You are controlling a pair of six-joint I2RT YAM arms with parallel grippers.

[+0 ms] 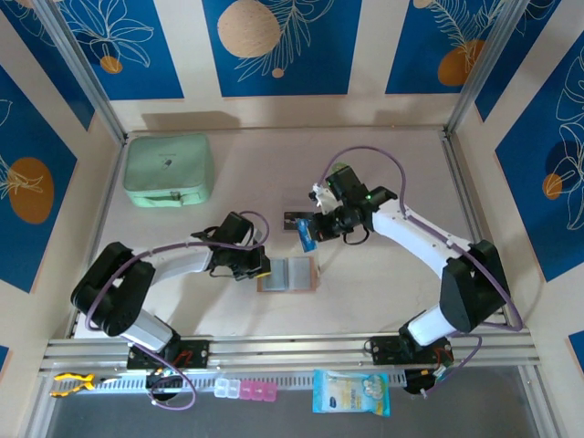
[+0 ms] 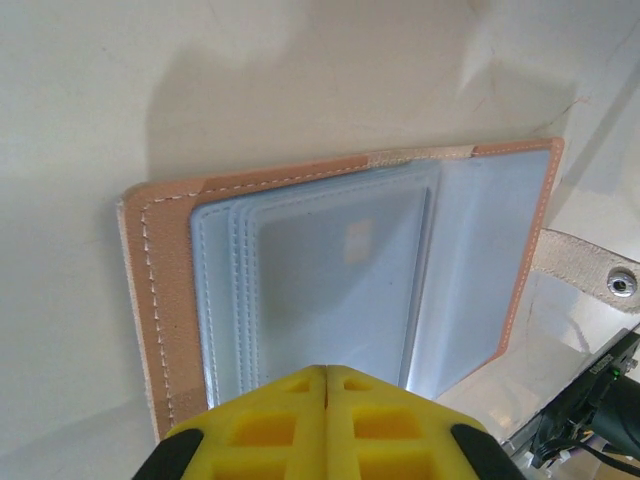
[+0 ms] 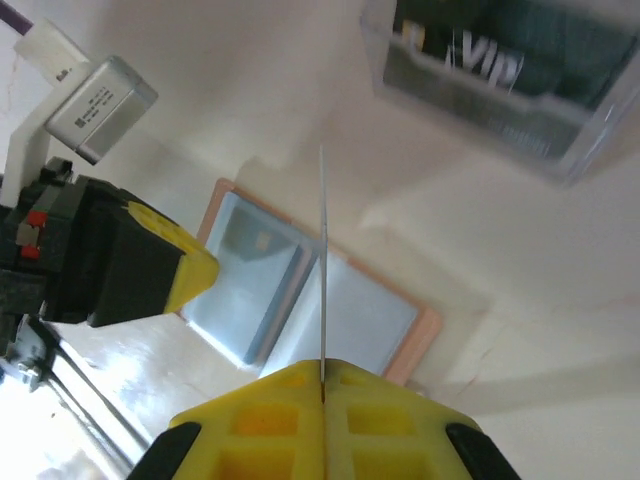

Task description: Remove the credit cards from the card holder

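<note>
The right gripper carries the blue card outward and down next and releases it inside the clear plastic box (image 1: 294,220) (image 3: 508,82) already holding dark cards, below and outward.
The tan-pink card holder (image 1: 288,274) lies open on the table, grey-blue pockets up. In the left wrist view a pale card (image 2: 335,270) sits inside a pocket of the card holder (image 2: 160,290), and the snap tab (image 2: 592,270) sticks out to the right. My left gripper (image 1: 261,267) is shut, its yellow tip (image 2: 327,370) hovering above the holder's left panel. My right gripper (image 1: 313,230) hovers above and behind the holder, shut on a blue credit card (image 1: 307,240). That card (image 3: 322,250) shows edge-on above the holder (image 3: 350,315).
A clear plastic box (image 1: 296,220) with dark cards (image 3: 500,70) lies just left of the right gripper. A mint-green zip pouch (image 1: 169,170) sits at the back left. A blue packet (image 1: 351,392) and pill box (image 1: 245,391) lie on the front rail.
</note>
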